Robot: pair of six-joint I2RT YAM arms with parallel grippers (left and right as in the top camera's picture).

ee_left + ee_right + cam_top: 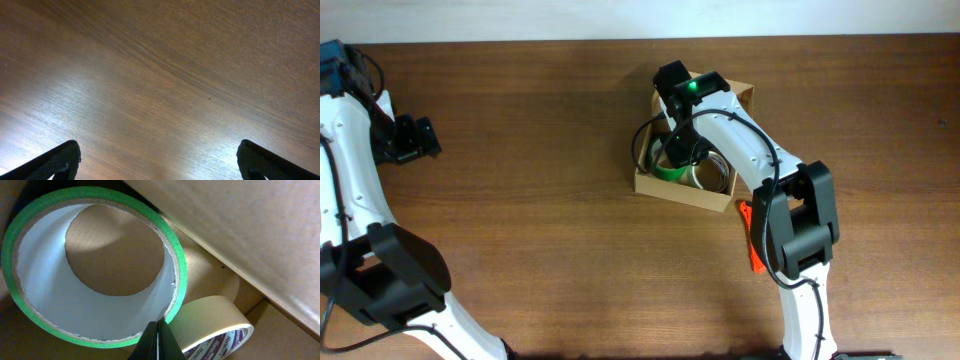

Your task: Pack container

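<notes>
The green tape roll [667, 171] already lies flat in the container, so my right gripper needs to rise out of the container from beside the beige roll next to come free.
The tan cardboard container [672, 190] stands open at the table's centre right, its flap lid [738, 93] raised at the back. My right gripper [680, 150] reaches down into it and is shut, holding nothing, next to a green tape roll [667, 171]. In the right wrist view the empty fingers [158, 332] are closed together near the rim of the green tape roll [30, 311], with a beige tape roll [210, 317] lying beside that green roll on the box floor [115, 255]. My left gripper [415, 138] hovers open and empty at the far left, over bare wood [160, 150].
An orange-red object [750, 238] lies on the table just right of the box, partly under my right arm. The box's inner wall [240, 225] rises close to the left of the green roll.
</notes>
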